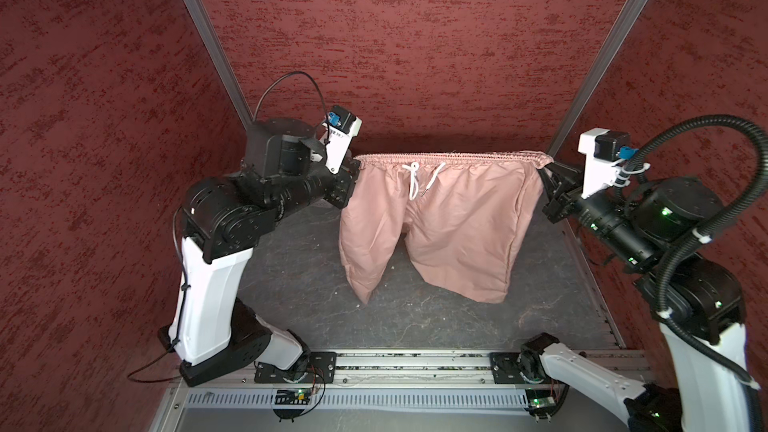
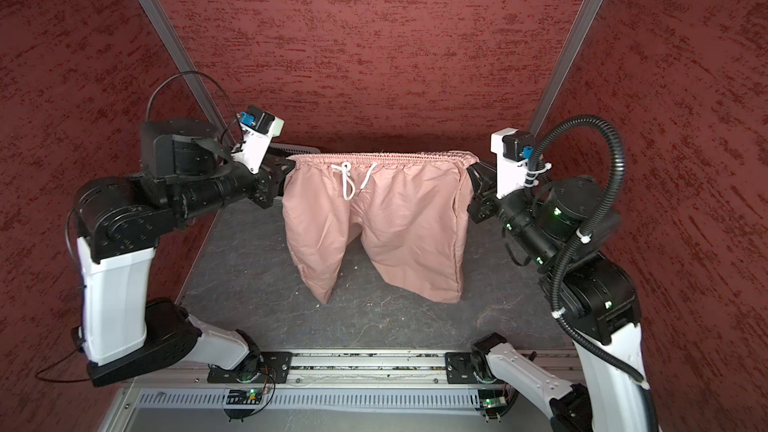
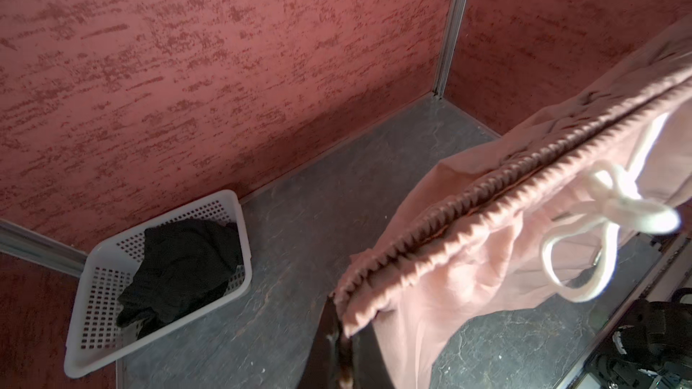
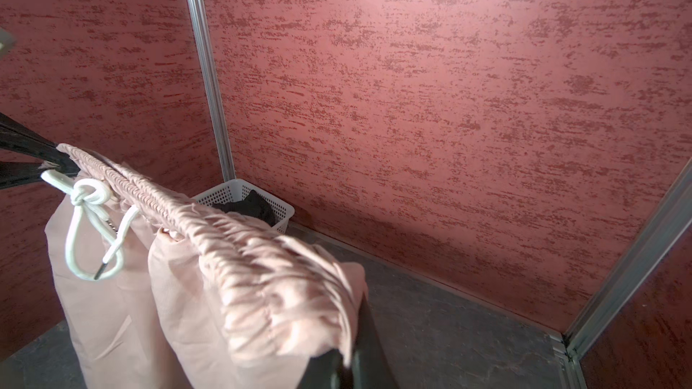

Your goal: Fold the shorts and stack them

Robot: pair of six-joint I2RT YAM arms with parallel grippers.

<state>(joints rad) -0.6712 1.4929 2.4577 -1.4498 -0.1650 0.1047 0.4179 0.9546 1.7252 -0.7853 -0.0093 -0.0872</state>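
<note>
I will move my left gripper down and outward to the bare tabletop beside the white basket and release the end of the waistband next, because the shorts hang in midair.
The dusty pink shorts (image 1: pixel 436 222) (image 2: pixel 382 222) hang stretched by the gathered waistband between my two grippers, above the middle of the dark table, legs pointing toward the front. The white drawstring (image 1: pixel 413 178) dangles near the left end of the waistband. My left gripper (image 1: pixel 355 168) (image 3: pixel 342 316) is shut on the left end of the waistband. My right gripper (image 1: pixel 546 168) (image 4: pixel 346 353) is shut on the right end. The black shorts (image 3: pixel 179 267) (image 4: pixel 254 205) lie crumpled in the white basket (image 3: pixel 245 241).
The white perforated basket (image 4: pixel 228 190) sits in the far left corner against the red walls; a bit of its rim (image 2: pixel 297 147) shows behind the left gripper. Red walls with metal posts (image 1: pixel 208 35) close in three sides. The metal arm rail (image 1: pixel 415 361) runs along the front.
</note>
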